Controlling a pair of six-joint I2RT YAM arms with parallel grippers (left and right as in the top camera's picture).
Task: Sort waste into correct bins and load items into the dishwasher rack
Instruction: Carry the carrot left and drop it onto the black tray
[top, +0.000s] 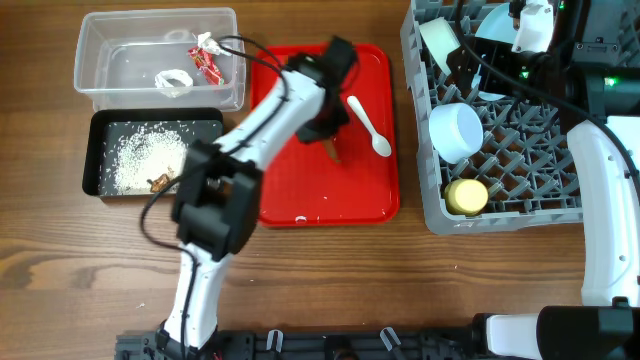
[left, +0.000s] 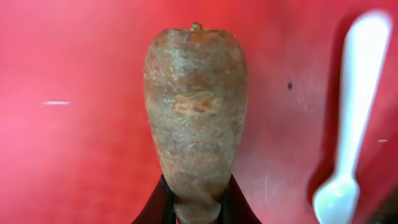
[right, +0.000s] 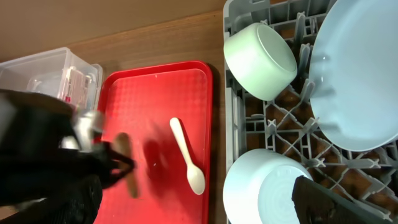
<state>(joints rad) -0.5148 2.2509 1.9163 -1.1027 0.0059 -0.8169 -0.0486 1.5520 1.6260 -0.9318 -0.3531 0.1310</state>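
The black tray's rice (top: 168, 156), food waste like the carrot (top: 333, 152), lies to the left of my left gripper in the overhead view. So I need to swing my left gripper that way next, lower it and let go.
My left gripper (top: 331, 138) (left: 196, 200) is shut on the orange carrot (left: 196, 112) (top: 333, 152), just above the red tray (top: 370, 190). The white spoon (top: 370, 125) (left: 354, 124) lies on the tray beside it. The clear tub (top: 85, 50) holds the red-and-white wrapper (top: 208, 60) and a white scrap (top: 175, 80). The black tray (top: 95, 150) holds rice (top: 145, 155) and a brown bit (top: 160, 182). The grey rack (top: 530, 150) holds two bowls (top: 438, 42) (top: 455, 130), the plate (right: 357, 81) and the yellow cup (top: 466, 196). My right gripper (top: 530, 30) is open and empty above the rack.
The red tray sits between the two bins on the left and the rack on the right. My left arm reaches diagonally across the tray's left half. Bare wooden table (top: 330, 280) lies in front of the tray.
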